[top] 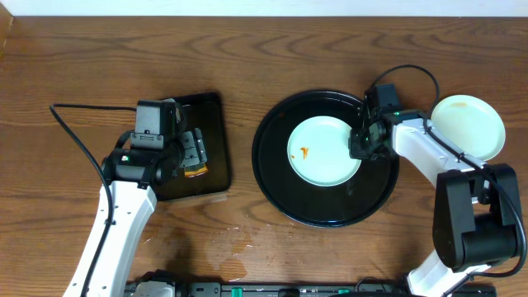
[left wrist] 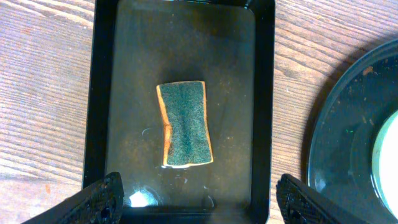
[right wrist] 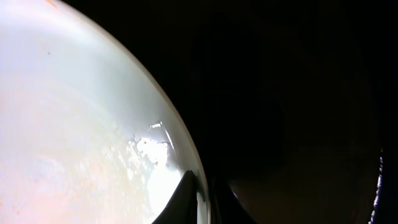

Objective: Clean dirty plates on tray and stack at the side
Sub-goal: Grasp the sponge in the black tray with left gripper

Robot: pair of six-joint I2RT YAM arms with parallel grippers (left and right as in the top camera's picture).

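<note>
My left gripper lowers next with open fingers astride the green-and-orange sponge (top: pixel 196 171) (left wrist: pixel 186 124), which lies below it in the rectangular tray, because the plate still shows an orange smear.
A pale mint plate (top: pixel 322 151) with a small orange smear lies in the round black tray (top: pixel 268 177). My right gripper (top: pixel 360 142) is at the plate's right rim. In the right wrist view its fingers (right wrist: pixel 208 199) are shut on the rim of the plate (right wrist: pixel 74 124), one finger on top and one outside, with the dark tray (right wrist: pixel 298 93) beyond. A second pale plate (top: pixel 468 125) sits on the table to the right of the tray. My left gripper (left wrist: pixel 199 202) is open and empty above the rectangular tray, over the sponge (left wrist: pixel 185 124).
The small rectangular black tray (left wrist: pixel 264 93) holds a little water and the green-and-orange sponge, which also shows in the overhead view (top: pixel 196 172). The round tray's edge (left wrist: pixel 348 137) lies just to its right. Wet patches mark the wood near the front edge (top: pixel 235 241).
</note>
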